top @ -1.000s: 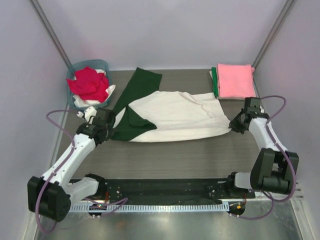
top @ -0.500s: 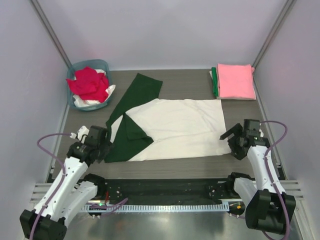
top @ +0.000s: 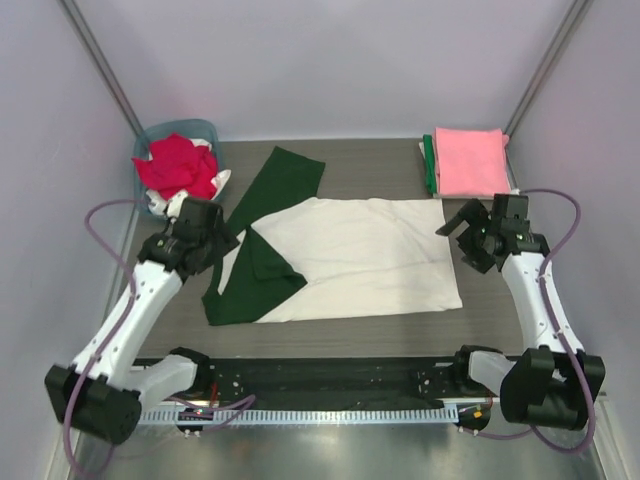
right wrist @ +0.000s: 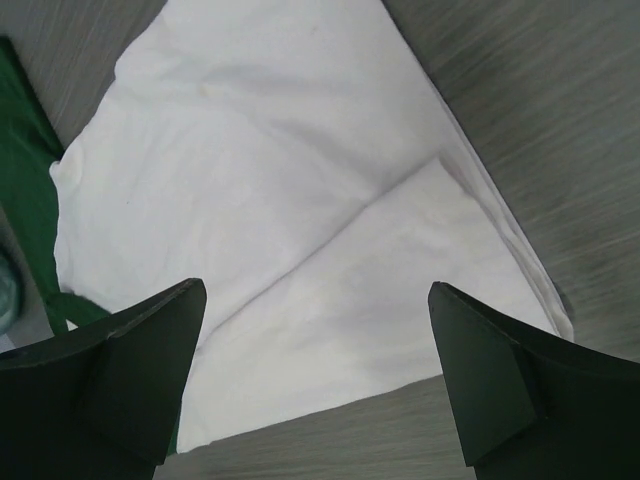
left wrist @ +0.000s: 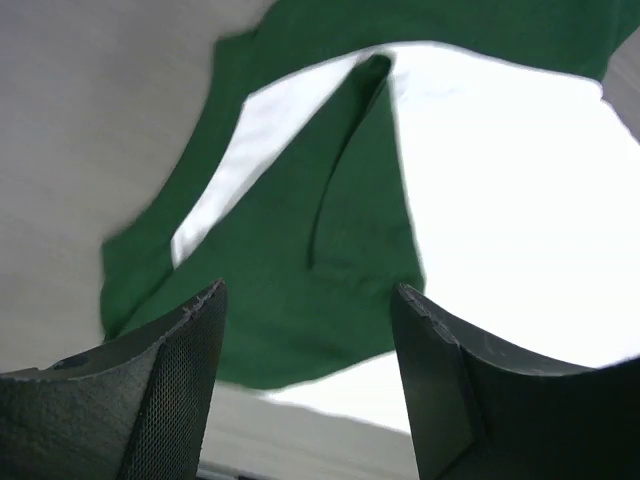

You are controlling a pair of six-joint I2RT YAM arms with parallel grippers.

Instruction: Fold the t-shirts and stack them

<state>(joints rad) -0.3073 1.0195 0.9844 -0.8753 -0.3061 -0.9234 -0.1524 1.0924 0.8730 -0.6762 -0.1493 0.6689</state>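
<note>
My left gripper moves outward beside the basket and down onto the far tip of the green sleeve point(top: 296, 161) next, since this sleeve still sticks out.
A cream t-shirt point(top: 360, 255) with dark green sleeves lies flat across the middle of the table. One sleeve point(top: 285, 180) points to the far left. The other sleeve point(top: 255, 285) is folded over the body. My left gripper point(top: 220, 245) hovers open above the shirt's left edge; in the left wrist view it point(left wrist: 309, 288) is empty over the green cloth point(left wrist: 330, 260). My right gripper point(top: 460, 235) stands open at the shirt's right edge, and in its wrist view it point(right wrist: 315, 288) is empty above the cream cloth point(right wrist: 300, 230). A folded pink t-shirt point(top: 470, 160) lies on a green one point(top: 430, 165) at the far right.
A round teal basket point(top: 200, 128) at the far left corner holds a red shirt point(top: 178, 165) and white cloth. Grey walls close in the table on three sides. The arm bases and a black rail point(top: 330, 380) run along the near edge.
Both grippers pulled the shirt toward the near edge, opened and let it go. They have since risen and moved back toward the far side. The shirt now lies flatter.
</note>
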